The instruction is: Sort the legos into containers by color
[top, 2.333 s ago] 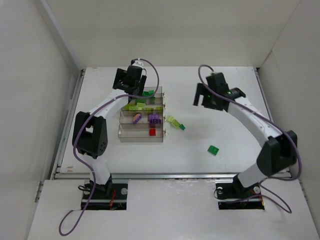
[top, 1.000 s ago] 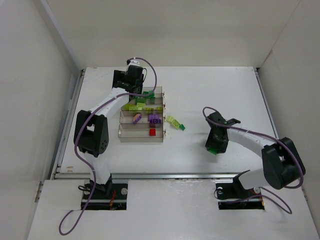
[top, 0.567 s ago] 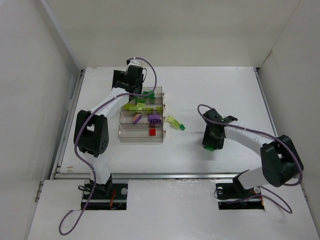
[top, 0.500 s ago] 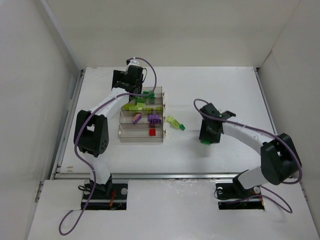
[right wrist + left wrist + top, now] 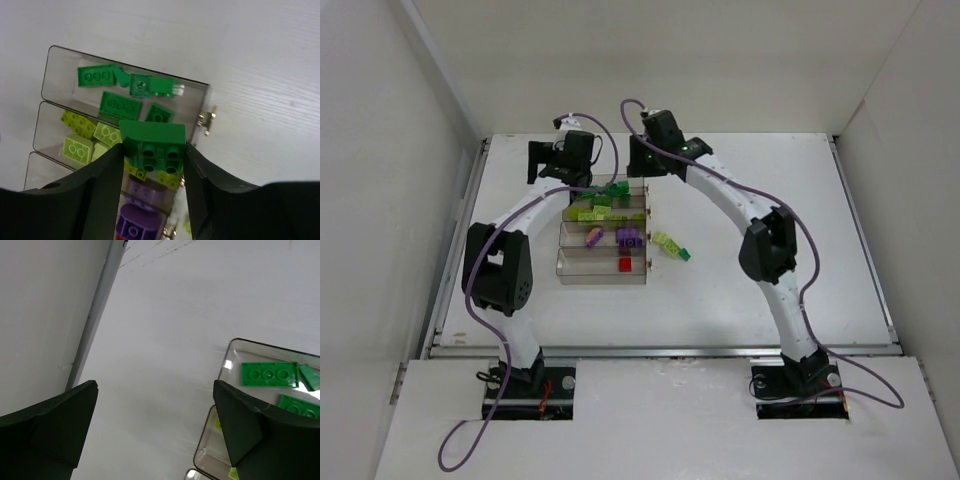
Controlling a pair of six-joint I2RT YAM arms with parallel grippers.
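The far bin with matching green legos is below the right gripper, so the robot should lower that gripper to its left in the top view and release the lego.
My right gripper is shut on a dark green lego, which hangs above the containers. Below it, the far bin holds several flat dark green legos. The bin beside that one holds yellow-green legos, and then come purple ones. From above, the right gripper hovers at the tray's far right corner. A red lego lies in the nearest bin. My left gripper is open with nothing in it, over bare table just left of the far bin.
A yellow-green lego and a small dark green one lie loose on the table just right of the tray. White walls enclose the table on three sides. A metal rail runs along the left edge.
My right arm has swung from the right side of the table to above the tray's far bin, carrying the green lego. The left gripper has drawn back to the left, off the tray.
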